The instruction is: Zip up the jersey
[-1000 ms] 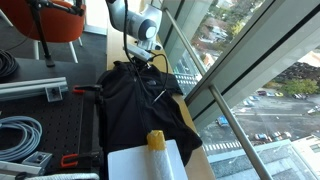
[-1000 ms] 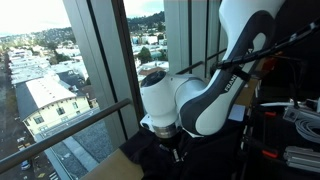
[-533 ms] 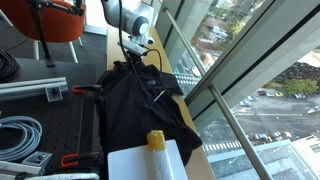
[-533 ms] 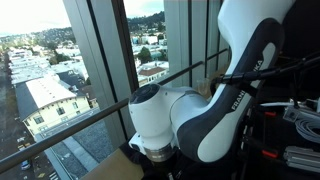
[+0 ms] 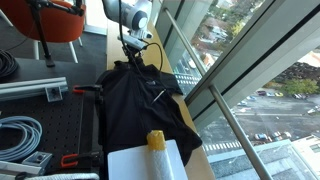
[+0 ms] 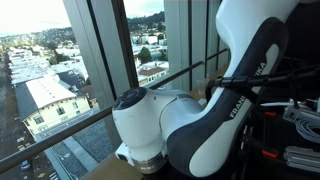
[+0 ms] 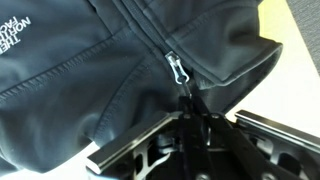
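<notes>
The zip pull is already by the collar's edge, so my gripper should next pull toward that edge. Then it should move over the front zip and let go of the zip pull.
The black jersey lies spread on the table by the window, collar toward the far end. In the wrist view its front zip runs down the middle of the jersey to a silver zip pull, with a white logo at the upper left. My gripper is shut, its fingertips pinched together on the lower end of the zip pull. In an exterior view the gripper stands over the jersey's collar end. In the close exterior view the gripper is out of frame, below the lower edge.
A white box with a yellow-capped white cylinder stands at the jersey's near end. Red clamps and coiled cables lie on the black breadboard. The window railing runs close beside the jersey. An orange chair stands behind.
My gripper has moved toward the collar end of the jersey, still pinched on the zip pull. The arm has swung closer to the near exterior camera.
</notes>
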